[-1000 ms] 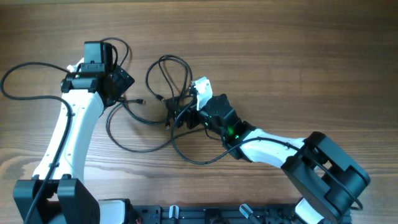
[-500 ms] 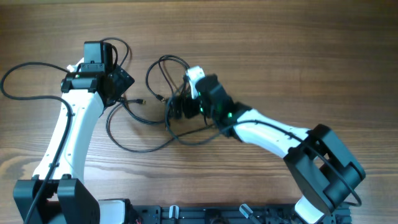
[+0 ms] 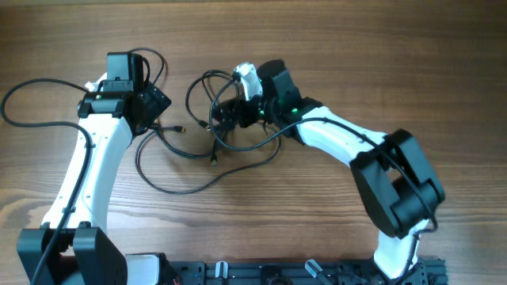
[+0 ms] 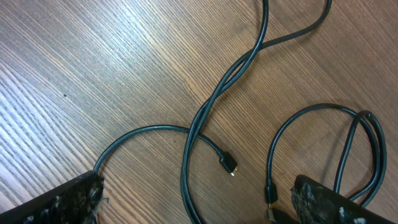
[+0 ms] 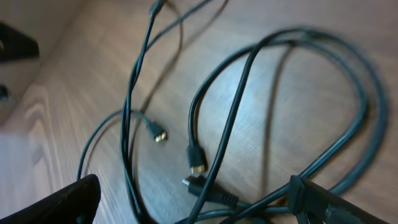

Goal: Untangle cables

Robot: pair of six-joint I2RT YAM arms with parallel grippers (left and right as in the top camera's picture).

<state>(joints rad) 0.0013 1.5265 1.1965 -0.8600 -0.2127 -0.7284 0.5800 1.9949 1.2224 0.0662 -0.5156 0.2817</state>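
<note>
I should next lower my right gripper slightly and close it around the single piece of cable crossing over the plug (image 5: 214, 173), as it arches clear of the wood between my open fingers.
The thin black cables (image 3: 170, 188) lie in a tangle at the table's middle, with loops (image 3: 204, 76) at the back and a plug tip (image 3: 181, 128) near the left arm. My left gripper (image 3: 156, 107) is open just left of the tangle. Its wrist view shows crossed cables (image 4: 205, 112) and a plug (image 4: 229, 165) on the wood between the spread fingers (image 4: 196, 190). My right gripper (image 3: 225, 116) is open, low over the tangle's middle. Several cable strands (image 5: 217, 143) and gold-tipped plugs (image 5: 198, 167) lie between its fingers (image 5: 193, 202), and one strand rests against the right finger.
The left arm's own thicker wire (image 3: 24, 89) loops over the far left of the wooden table (image 3: 396, 63). A black rail (image 3: 277, 273) runs along the front edge. The right arm's link (image 3: 341, 138) stretches across the middle right.
My right gripper has moved toward the back and a little left. The cable loop that lay near the front has been drawn up with it. The left arm has not moved.
</note>
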